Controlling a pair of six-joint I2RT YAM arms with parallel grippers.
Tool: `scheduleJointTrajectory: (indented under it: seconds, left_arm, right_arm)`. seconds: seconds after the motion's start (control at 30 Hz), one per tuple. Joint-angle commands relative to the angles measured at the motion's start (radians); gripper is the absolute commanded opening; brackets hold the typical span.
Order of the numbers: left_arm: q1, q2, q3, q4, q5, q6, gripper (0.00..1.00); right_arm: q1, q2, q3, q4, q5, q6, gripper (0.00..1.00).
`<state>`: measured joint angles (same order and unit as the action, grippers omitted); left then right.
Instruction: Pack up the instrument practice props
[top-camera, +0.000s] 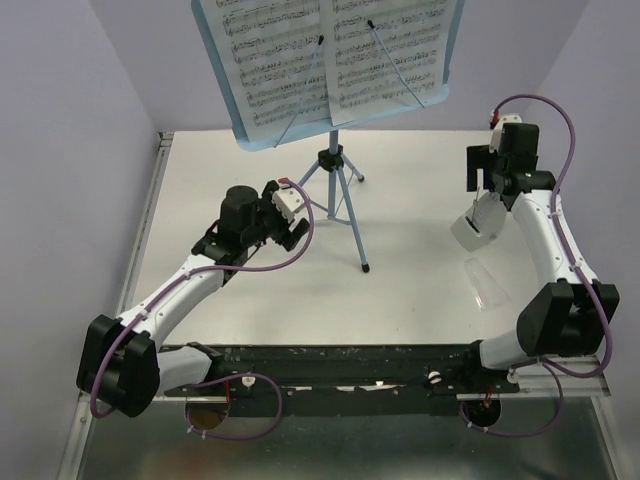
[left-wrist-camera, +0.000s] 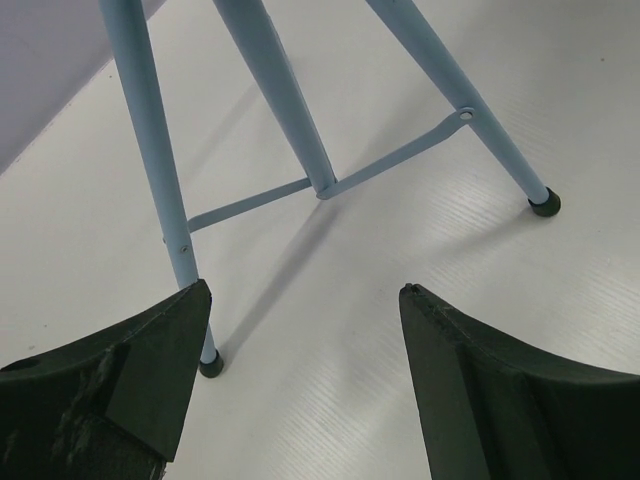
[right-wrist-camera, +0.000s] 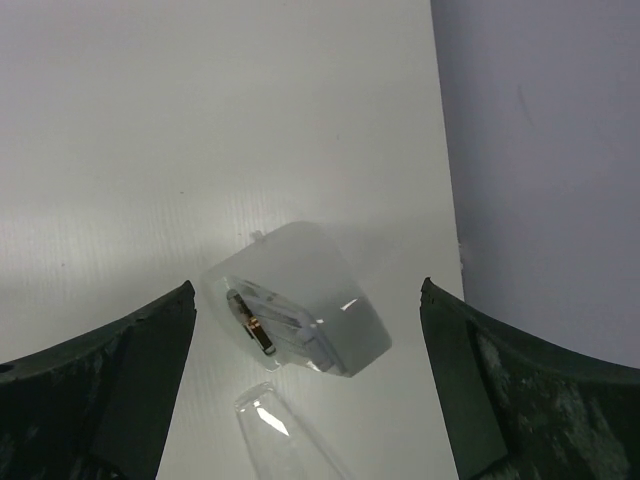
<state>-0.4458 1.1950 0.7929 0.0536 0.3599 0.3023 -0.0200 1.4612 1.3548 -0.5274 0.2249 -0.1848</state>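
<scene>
The plastic device's top end is below the open fingers, so my right gripper will next lower over that end and close across it.
The light-blue music stand (top-camera: 335, 165) stands at the back middle of the table. Its tray (top-camera: 240, 120) carries two white sheet-music pages, one on the left (top-camera: 275, 60) and one on the right (top-camera: 390, 50), each under a thin wire holder. My left gripper (top-camera: 300, 215) is open and empty just left of the tripod legs. The legs (left-wrist-camera: 285, 110) show close ahead of that gripper (left-wrist-camera: 305, 290) in the left wrist view. My right gripper (top-camera: 482, 185) is open and empty at the far right; it also shows in the right wrist view (right-wrist-camera: 307, 288).
A white translucent plastic device (top-camera: 478, 225) stands under my right gripper, with a small brass part inside (right-wrist-camera: 300, 310). A clear plastic cover (top-camera: 487, 282) lies just nearer (right-wrist-camera: 275, 430). The table's right edge and the purple wall (right-wrist-camera: 540, 150) are close.
</scene>
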Motion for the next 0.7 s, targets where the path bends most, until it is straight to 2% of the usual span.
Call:
scheduleJointTrajectory:
  seconds: [0.0, 0.17, 0.27, 0.5, 0.67]
  left_arm:
    - [-0.004, -0.014, 0.0, -0.015, 0.05, -0.029, 0.86]
    - [-0.005, -0.006, -0.006, -0.006, 0.062, -0.034, 0.85]
    - [-0.004, -0.009, -0.018, -0.003, 0.062, -0.034, 0.86]
    - [-0.005, -0.025, -0.034, -0.02, 0.06, -0.023, 0.85]
    - [-0.005, -0.038, -0.043, -0.044, 0.051, 0.018, 0.85]
  right_arm:
    - [-0.064, 0.037, 0.015, -0.045, 0.056, 0.065, 1.0]
    - [-0.107, 0.057, 0.006, -0.036, 0.022, 0.048, 0.98]
    - [-0.118, 0.054, -0.006, -0.04, -0.016, 0.038, 0.94]
    - [-0.126, 0.041, -0.046, -0.049, -0.116, -0.002, 0.74]
    - [-0.129, 0.036, -0.059, -0.069, -0.174, -0.036, 0.66]
